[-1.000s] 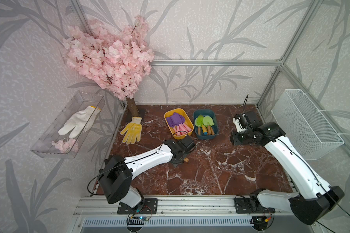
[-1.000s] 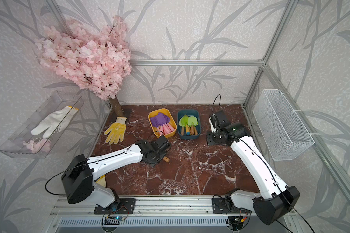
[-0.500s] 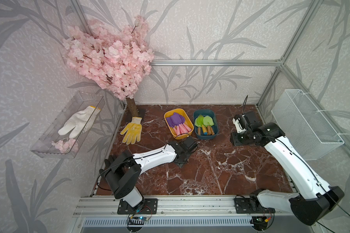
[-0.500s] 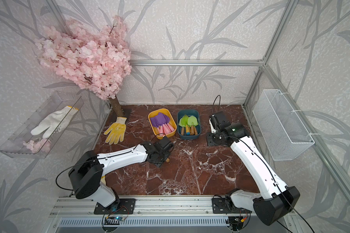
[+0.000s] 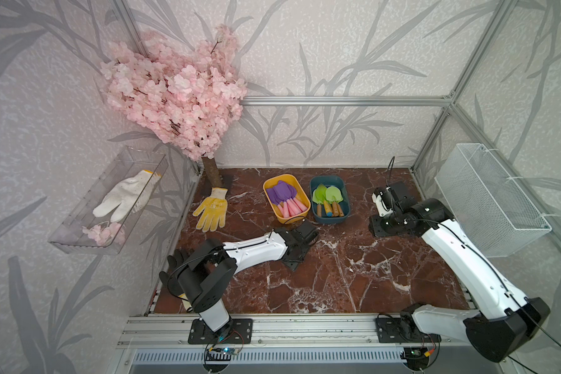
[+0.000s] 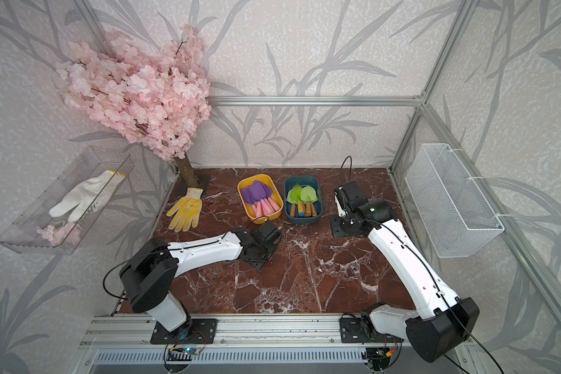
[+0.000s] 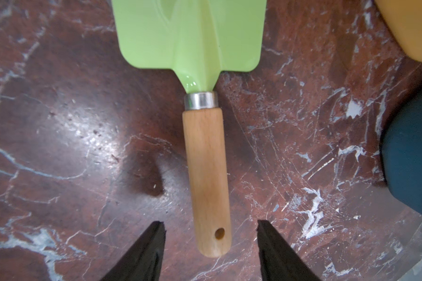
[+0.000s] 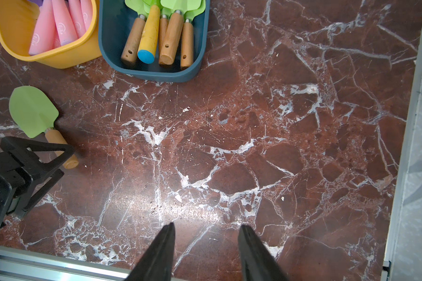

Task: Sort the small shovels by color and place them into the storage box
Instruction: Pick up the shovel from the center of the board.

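Note:
The left gripper's open fingers are on both sides of only the handle's end, so the robot will next move this gripper down and toward the shovel's green blade, onto the wooden handle's middle (image 7: 207, 180).
A light green shovel (image 7: 193, 36) with a wooden handle (image 7: 206, 170) lies flat on the marble in front of the tubs. My left gripper (image 7: 210, 223) is open, its fingers on either side of the handle's end without touching it. In both top views the left gripper (image 5: 296, 254) covers this shovel. The yellow-orange storage box (image 5: 287, 221) holds purple shovels (image 5: 282, 196) with pink handles. The teal storage box (image 5: 330, 221) holds green shovels (image 5: 326, 196). My right gripper (image 8: 207, 226) hangs open and empty over bare marble right of the tubs.
A yellow glove (image 5: 211, 210) lies left of the tubs below a pink blossom tree (image 5: 175, 103). A clear tray (image 5: 78, 233) with a white glove hangs on the left wall. A white wire basket (image 5: 486, 200) hangs on the right wall. A black glove (image 5: 175, 260) lies at the table's left edge.
My left gripper has slid right over the shovel's handle, whose end showed beside it a second ago. The left elbow has swung right. The right arm has moved slightly toward the front.

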{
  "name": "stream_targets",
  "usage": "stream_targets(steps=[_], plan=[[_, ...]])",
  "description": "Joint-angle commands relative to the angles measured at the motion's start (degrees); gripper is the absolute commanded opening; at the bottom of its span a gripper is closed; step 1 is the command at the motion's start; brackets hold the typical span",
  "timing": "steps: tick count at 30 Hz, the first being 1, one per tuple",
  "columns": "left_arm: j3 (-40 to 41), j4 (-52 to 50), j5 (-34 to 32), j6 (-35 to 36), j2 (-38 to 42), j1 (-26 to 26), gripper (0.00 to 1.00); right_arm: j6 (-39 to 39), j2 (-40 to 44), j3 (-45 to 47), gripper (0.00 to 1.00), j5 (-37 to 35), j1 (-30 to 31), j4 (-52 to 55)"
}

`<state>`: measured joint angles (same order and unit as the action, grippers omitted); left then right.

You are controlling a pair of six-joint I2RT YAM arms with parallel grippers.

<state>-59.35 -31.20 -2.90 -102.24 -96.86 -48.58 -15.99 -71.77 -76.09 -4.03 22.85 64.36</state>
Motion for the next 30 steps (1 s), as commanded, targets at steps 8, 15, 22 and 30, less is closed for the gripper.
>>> stream_targets(steps=[8,15,22,30], plan=[[1.4,-0.3,0.4,-0.3,-1.4,1.1,0.59,0.7,1.0,0.5,0.47,-0.3,-0.3,-0.6],[2.1,0.3,0.7,0.0,-1.1,1.9,0.54,0.6,0.8,0.8,0.47,0.1,-0.3,-0.7],[2.6,0.5,0.7,0.2,-0.9,2.4,0.50,0.7,0.7,0.7,0.47,0.2,-0.3,-0.8],[2.8,0.6,0.7,0.1,-0.9,2.5,0.46,0.5,0.9,0.9,0.47,0.1,-0.3,-1.0]])
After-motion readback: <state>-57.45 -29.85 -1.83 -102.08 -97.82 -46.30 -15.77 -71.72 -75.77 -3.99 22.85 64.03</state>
